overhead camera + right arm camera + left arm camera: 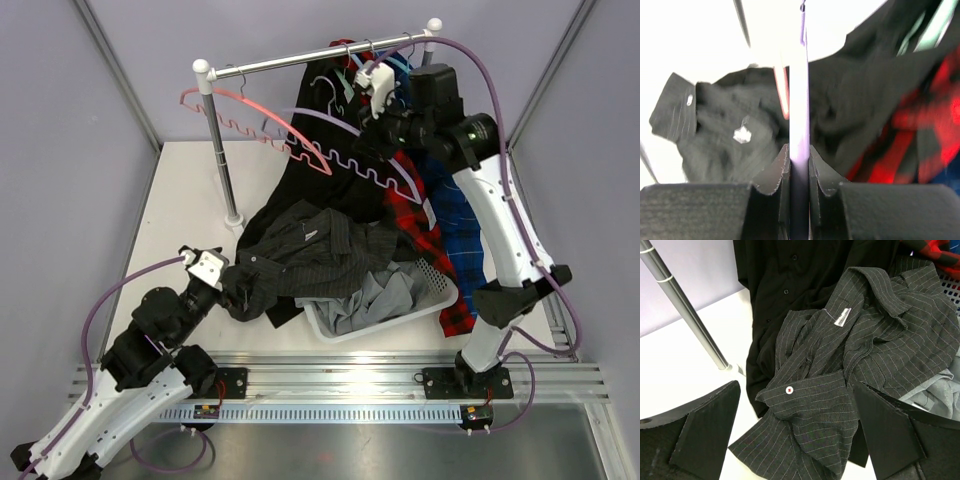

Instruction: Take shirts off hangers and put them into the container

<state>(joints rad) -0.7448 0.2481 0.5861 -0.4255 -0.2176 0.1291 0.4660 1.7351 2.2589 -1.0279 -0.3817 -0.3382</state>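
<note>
The purple hanger stretches across the black shirt, so I should move my right gripper along the bar next, toward the pink hanger by the post.
A dark pinstriped shirt [310,250] lies off its hanger, draped over the white container [437,283] and onto the table. A plain grey shirt [375,300] sits in the container. My left gripper [797,435] is open low over the table, and the striped shirt's buttoned cuff [810,395] lies between its fingers. My right gripper [799,170] is up by the rail, shut on the purple hanger [799,100], whose notched arm [375,172] stretches over the shirts. A black shirt [320,150], a red plaid shirt [415,215] and a blue plaid shirt [465,240] hang from the rail.
The white-and-steel rail [300,62] spans the back, its left post [225,170] standing on the table close to the striped shirt. A bare pink hanger [250,115] hangs near that post. Teal and green hanger hooks crowd the rail's right end by my right wrist.
</note>
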